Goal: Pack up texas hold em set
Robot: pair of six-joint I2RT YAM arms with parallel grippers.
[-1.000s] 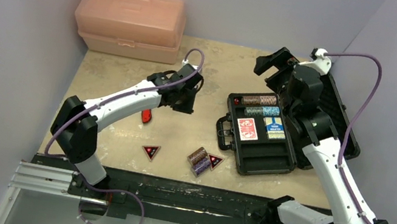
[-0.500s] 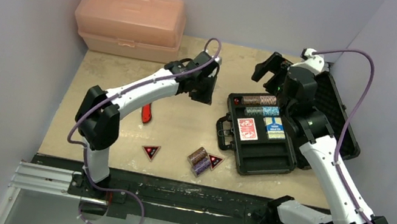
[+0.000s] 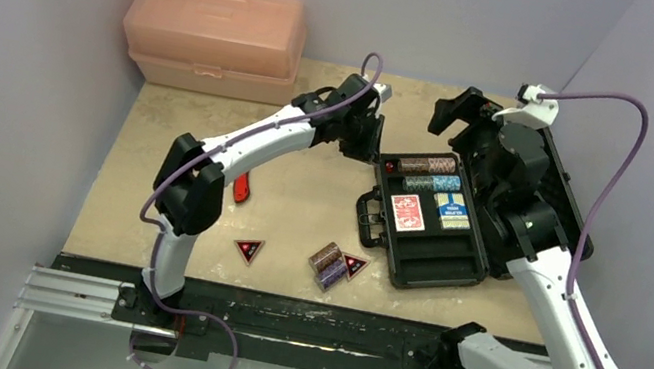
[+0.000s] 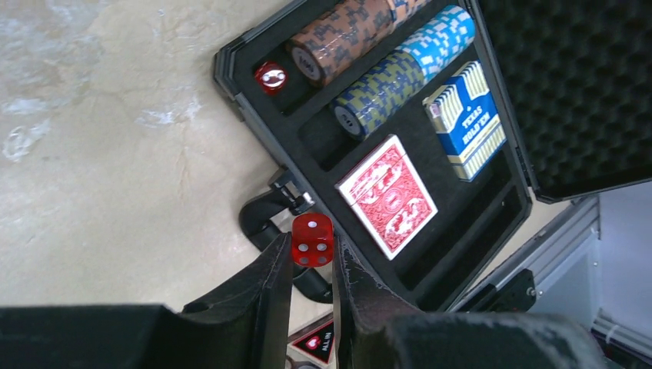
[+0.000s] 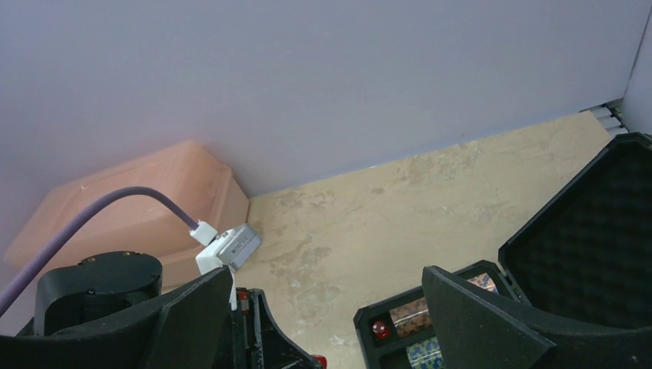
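The empty slot end is beside the green chip stack. I will next move my left gripper over the case's handle-side edge, then lower it toward the slot end.
The black foam-lined case lies open at the right, its lid back. It holds chip stacks, a red deck, a blue deck and a red die. My left gripper is shut on a second red die, held just left of the case's far corner above its handle. My right gripper is open and empty, raised over the case's far end. A loose chip stack and two black-red triangular tokens lie on the table's near part.
A large peach plastic box stands at the back left. A red folding knife lies partly under the left arm. Grey walls close the left, back and right sides.
My left arm has swung right and farther back, carrying the die from mid-table to the case's far left corner. My right gripper has shifted slightly over the case lid.
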